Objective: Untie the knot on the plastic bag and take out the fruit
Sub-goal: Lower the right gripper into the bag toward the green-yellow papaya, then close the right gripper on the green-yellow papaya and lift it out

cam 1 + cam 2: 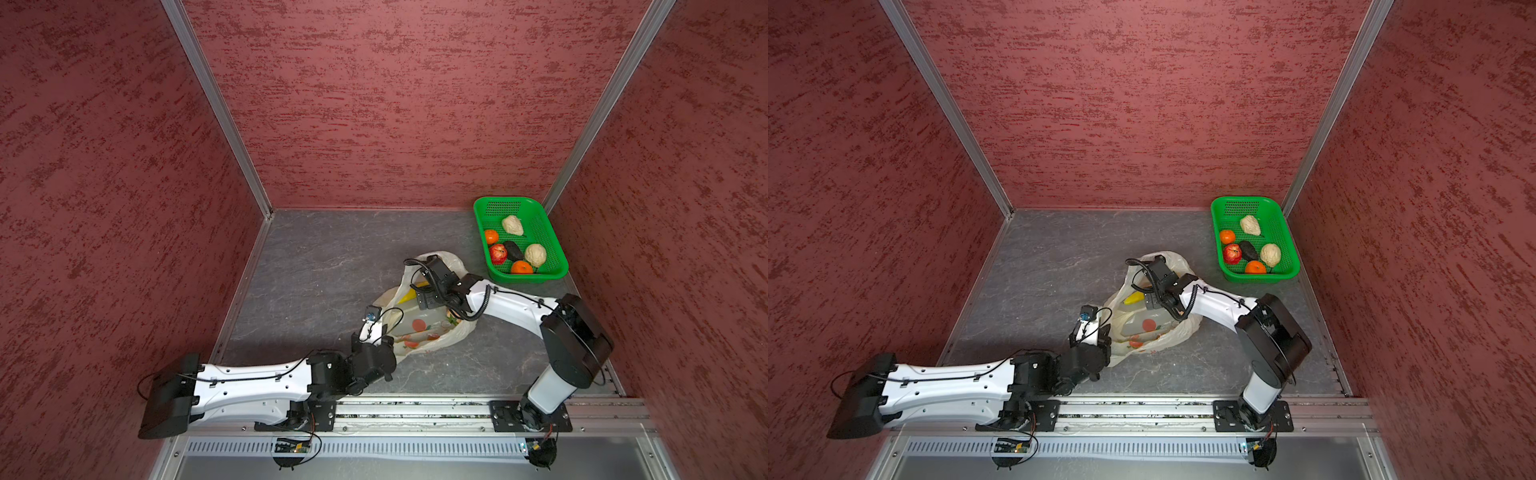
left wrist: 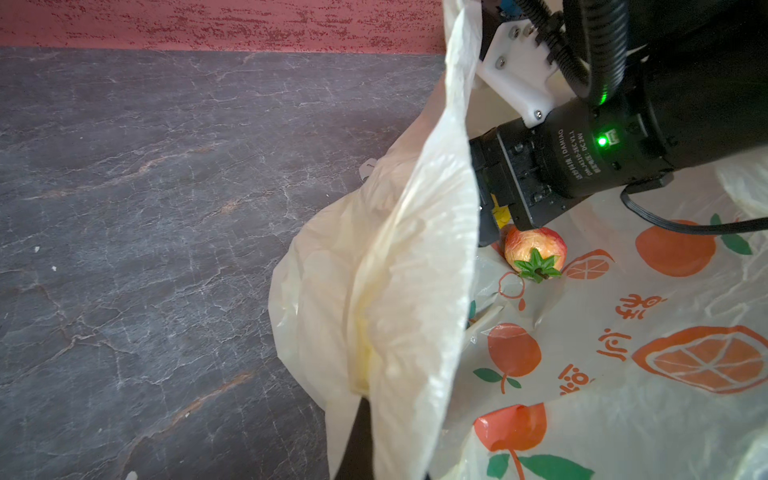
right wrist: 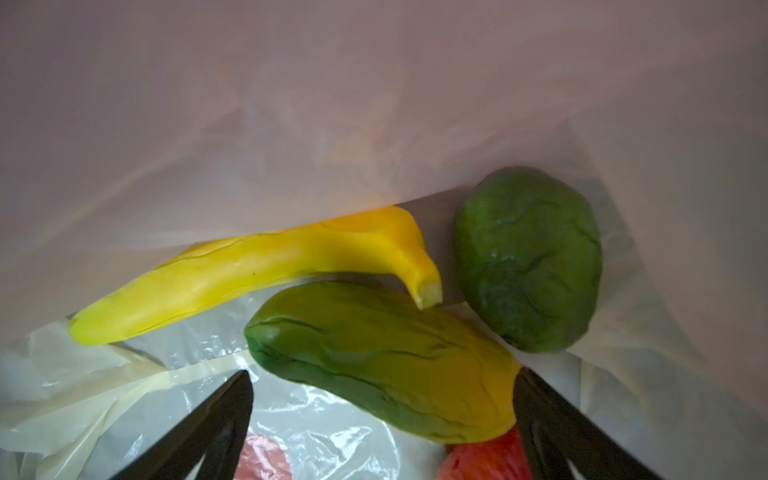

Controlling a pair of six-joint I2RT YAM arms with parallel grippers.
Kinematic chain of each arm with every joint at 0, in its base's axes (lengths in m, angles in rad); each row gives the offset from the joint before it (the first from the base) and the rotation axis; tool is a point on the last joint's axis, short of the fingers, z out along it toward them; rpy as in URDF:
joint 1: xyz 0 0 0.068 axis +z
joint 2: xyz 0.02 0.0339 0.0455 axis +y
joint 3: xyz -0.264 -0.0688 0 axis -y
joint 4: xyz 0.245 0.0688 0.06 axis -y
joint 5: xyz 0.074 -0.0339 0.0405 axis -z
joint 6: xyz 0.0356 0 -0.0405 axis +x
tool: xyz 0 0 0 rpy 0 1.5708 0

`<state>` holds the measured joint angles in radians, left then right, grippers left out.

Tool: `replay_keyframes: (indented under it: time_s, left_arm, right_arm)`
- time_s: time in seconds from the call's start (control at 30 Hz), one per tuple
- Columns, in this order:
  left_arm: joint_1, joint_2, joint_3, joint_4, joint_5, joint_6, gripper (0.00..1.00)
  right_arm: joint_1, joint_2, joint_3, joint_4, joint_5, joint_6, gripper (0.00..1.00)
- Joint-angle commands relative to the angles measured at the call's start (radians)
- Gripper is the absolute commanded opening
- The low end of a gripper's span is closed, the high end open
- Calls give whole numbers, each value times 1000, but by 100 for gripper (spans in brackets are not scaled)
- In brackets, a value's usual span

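The papaya lies below the open fingers of my right gripper. My right gripper will go down deeper into the bag onto the papaya's yellower half [image 3: 448, 374] and close its fingers.
The plastic bag [image 1: 428, 332] [image 1: 1144, 336] lies open in the middle of the floor; no knot is in view. My left gripper [image 2: 365, 399] is shut on the bag's cream rim film [image 2: 415, 270] and holds it up at the bag's left side [image 1: 380, 330]. My right gripper [image 3: 384, 374] is open inside the bag. A yellow-green papaya [image 3: 374, 353] lies below its fingers, not yet between them. A banana [image 3: 257, 274] [image 1: 409, 293], a green bumpy fruit [image 3: 528, 257] and a red fruit with green leaves [image 3: 486, 461] lie around it. The red fruit [image 2: 536, 253] with green leaves sits by the right gripper's body.
A green basket [image 1: 530, 277] [image 1: 1262, 277] stands at the back right against the wall, holding several fruit: oranges, a red apple, a dark avocado and cream bumpy ones. Red walls close in three sides. The arms' rail runs along the front edge.
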<state>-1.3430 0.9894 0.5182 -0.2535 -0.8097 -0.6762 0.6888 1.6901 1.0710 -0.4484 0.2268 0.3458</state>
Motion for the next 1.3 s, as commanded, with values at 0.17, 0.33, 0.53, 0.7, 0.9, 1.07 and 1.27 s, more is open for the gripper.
replay_keyframes:
  time_s: [0.17,0.33,0.53,0.7,0.9,1.07,1.27]
  left_arm:
    - [-6,5,23,0,-13,-8,0]
    - [-8,-2,19,-3,-16,-11,0]
    - [-12,-8,8,-3,-20,-22,0]
    - [-13,-7,7,-3,-19,-22,0]
    - [-14,-12,9,-11,-23,-24,0]
    - [-16,-16,10,-20,-32,-29,0]
    - [-21,-16,8,-18,-33,-33,0]
  right_arm:
    - [-20,67,-18,48,-174,-77,98]
    - [-18,58,-27,34,-269,-69,98]
    - [-11,42,-50,26,-263,-61,98]
    - [-8,63,-39,44,-211,-65,95]
    - [-2,78,-30,76,-195,-80,82]
    - [12,72,-28,73,-206,-89,64]
    - [37,46,-34,68,-208,-106,50]
